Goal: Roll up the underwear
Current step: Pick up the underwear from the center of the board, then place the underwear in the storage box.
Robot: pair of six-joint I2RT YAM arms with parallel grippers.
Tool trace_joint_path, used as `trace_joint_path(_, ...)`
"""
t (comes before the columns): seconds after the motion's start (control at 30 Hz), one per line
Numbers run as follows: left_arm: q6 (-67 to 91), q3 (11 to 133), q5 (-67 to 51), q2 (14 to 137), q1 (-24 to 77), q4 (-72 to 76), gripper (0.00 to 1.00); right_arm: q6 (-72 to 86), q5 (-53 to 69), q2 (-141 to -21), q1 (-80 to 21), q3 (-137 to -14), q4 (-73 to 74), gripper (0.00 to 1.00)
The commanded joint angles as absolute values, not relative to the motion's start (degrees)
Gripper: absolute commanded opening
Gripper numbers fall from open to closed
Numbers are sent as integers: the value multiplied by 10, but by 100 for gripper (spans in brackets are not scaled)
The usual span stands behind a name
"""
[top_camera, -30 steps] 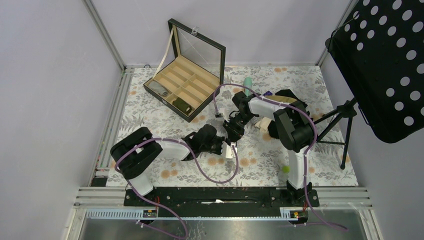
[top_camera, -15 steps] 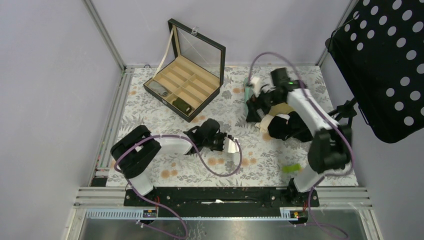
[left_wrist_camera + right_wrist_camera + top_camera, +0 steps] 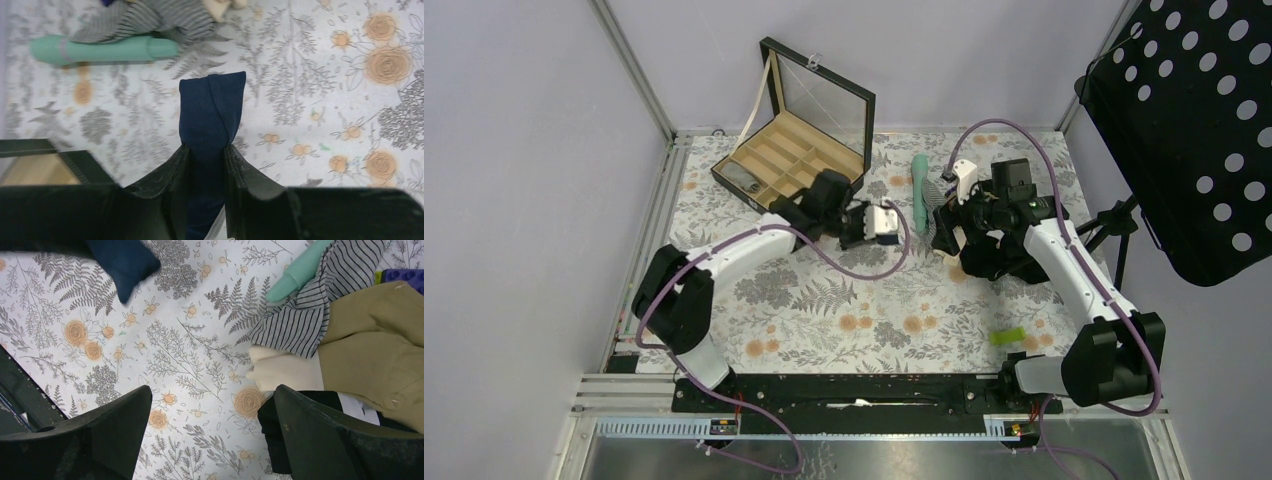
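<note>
The organiser box's open sections lie left of my left gripper in the top view, so next it needs to move over them and lower to release the underwear.
The underwear is a folded, dark navy bundle. My left gripper is shut on its near end, and the free end sticks out beyond the fingertips over the floral cloth. From above, the left gripper holds the underwear just right of the open box. My right gripper hangs open at the left edge of the clothes pile. In its wrist view the right gripper has nothing between its fingers, and the underwear shows at the top left.
An open wooden organiser box stands at the back left. A teal tube lies by a pile of striped, tan, cream and black garments. A green bit lies front right. A perforated music stand stands right.
My left arm has carried the underwear from the table's middle back toward the box. My right gripper has let go, swung to the clothes pile and opened wide.
</note>
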State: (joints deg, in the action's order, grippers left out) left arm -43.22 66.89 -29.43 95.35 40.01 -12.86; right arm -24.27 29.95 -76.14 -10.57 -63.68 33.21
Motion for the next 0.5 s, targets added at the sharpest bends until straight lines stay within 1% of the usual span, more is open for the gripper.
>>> trace_joint_path(0.0,-542,778,-352,922,346,-262,0,-238,292,-752,-105,-635,348,99)
trace_joint_path(0.1,-648,861,-351,953,293,-364,0,-248,299,-749,-105,-638,378,100)
trace_joint_path(0.23,-759,975,-348,1029,215,-460,0,-269,321,-754,-105,-650,415,100)
trace_joint_path(0.33,-829,1048,-329,1088,182,-510,0,-302,351,-759,-105,-652,434,100)
trace_joint_path(0.47,-944,1144,-344,1173,145,-597,0,-320,370,-751,-105,-648,436,100)
